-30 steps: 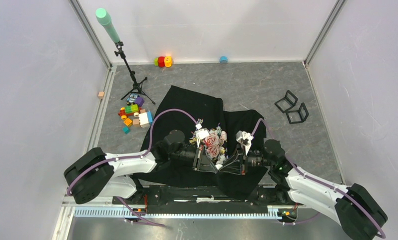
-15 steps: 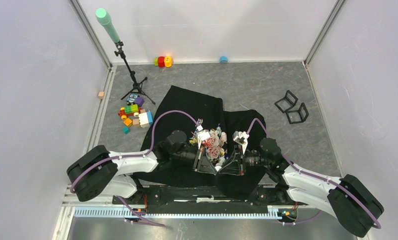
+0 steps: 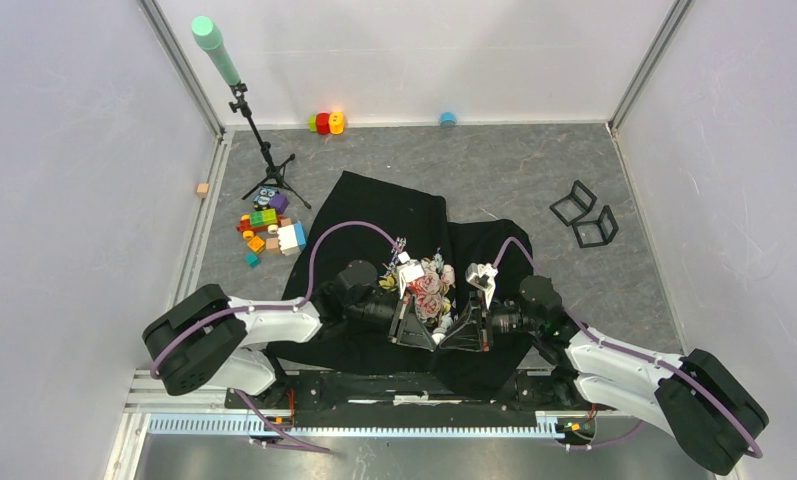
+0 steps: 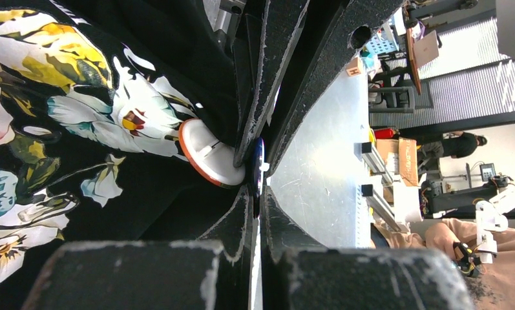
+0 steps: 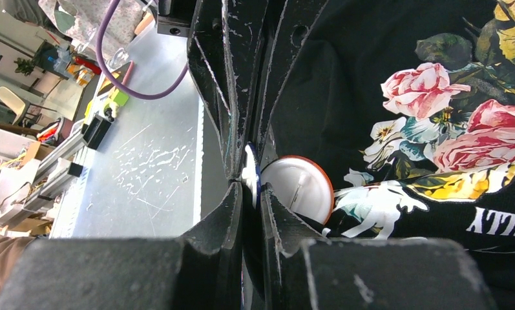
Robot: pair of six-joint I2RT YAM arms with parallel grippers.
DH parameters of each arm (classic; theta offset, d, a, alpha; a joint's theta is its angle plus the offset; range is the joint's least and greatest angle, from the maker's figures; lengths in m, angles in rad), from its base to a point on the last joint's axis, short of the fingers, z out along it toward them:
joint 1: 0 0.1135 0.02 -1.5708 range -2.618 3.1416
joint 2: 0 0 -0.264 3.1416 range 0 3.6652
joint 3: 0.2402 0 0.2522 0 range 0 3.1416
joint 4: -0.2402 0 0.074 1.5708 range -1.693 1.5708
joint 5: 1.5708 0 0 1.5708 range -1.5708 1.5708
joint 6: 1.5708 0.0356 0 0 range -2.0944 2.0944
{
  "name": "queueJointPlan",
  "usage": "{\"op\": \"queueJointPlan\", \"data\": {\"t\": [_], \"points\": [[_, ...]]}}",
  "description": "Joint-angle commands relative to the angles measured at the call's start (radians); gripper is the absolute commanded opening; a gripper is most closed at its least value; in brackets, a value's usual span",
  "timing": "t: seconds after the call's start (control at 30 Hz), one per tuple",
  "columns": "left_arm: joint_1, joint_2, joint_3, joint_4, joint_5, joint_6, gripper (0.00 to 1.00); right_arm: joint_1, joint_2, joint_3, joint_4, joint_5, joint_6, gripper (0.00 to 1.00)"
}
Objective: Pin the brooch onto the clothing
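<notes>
I will next move my left gripper a little outward toward the white flowers of the print (image 4: pixel 137 116) and let go of the thin blue-and-white edge, because the white disc rests beside them.
The black T-shirt (image 3: pixel 384 212) lies spread on the floor, its rose print (image 3: pixel 429 285) between my two arms. It also shows in the left wrist view (image 4: pixel 80 129) and the right wrist view (image 5: pixel 384 77). The brooch (image 5: pixel 306 187) is a round white disc with an orange rim, pin side showing, resting against the shirt; the left wrist view shows it too (image 4: pixel 206 155). My left gripper (image 4: pixel 258 190) and right gripper (image 5: pixel 249 181) meet tip to tip at its edge. Both are shut on a thin blue-and-white edge there. In the top view they meet near the shirt's front hem, left gripper (image 3: pixel 436 338) and right gripper (image 3: pixel 454 337).
A tripod with a green cylinder (image 3: pixel 242 105) stands at the back left, with toy blocks (image 3: pixel 269 232) beside the shirt. Two black wire frames (image 3: pixel 586 215) lie to the right. Small coloured toys (image 3: pixel 326 123) sit by the back wall. The metal base plate (image 4: pixel 319 161) runs under the grippers.
The right arm has shifted left and the left arm slightly right, bringing the two grippers closer together over the shirt's front. Both stay shut.
</notes>
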Motion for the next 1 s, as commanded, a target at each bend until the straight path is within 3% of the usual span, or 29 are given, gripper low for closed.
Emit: {"op": "queueJointPlan", "data": {"t": [0.0,0.6,0.97], "points": [[-0.016,0.014,0.067,0.119,0.012,-0.036,0.02,0.006,0.005,0.023,0.074,0.006,-0.027,0.15],[-0.023,0.059,0.106,0.107,0.024,-0.029,0.02,0.008,0.026,0.042,0.041,0.012,-0.042,0.17],[-0.036,0.061,0.114,0.109,0.023,-0.028,0.02,0.01,0.07,0.063,-0.034,0.072,-0.058,0.14]]}}
